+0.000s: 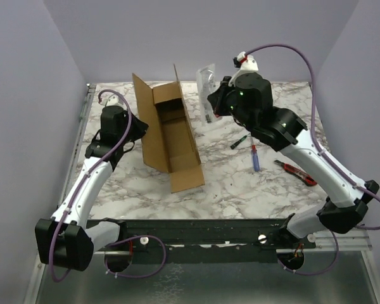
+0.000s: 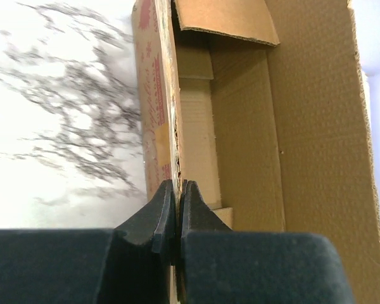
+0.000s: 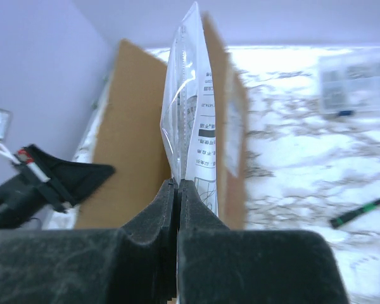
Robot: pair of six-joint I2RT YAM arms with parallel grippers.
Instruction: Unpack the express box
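Next, my left gripper drags the bare-looking box's edge to the left in the top view, over the marble by the purple wall, and releases it.
The express box lies open on the marble table, left of centre, with its flaps spread. Its inside looks bare in the left wrist view. My left gripper is shut on the box's left side wall, and the left wrist view shows the gripper pinching that cardboard edge. My right gripper is to the right of the box's far right corner, shut on a clear plastic bag held in the air. In the right wrist view the gripper pinches the bag, which carries a printed sheet, with the box behind it.
A green pen, a blue screwdriver and a red utility knife lie on the table right of the box. A clear plastic case with compartments lies on the marble in the right wrist view. Purple walls close in the table.
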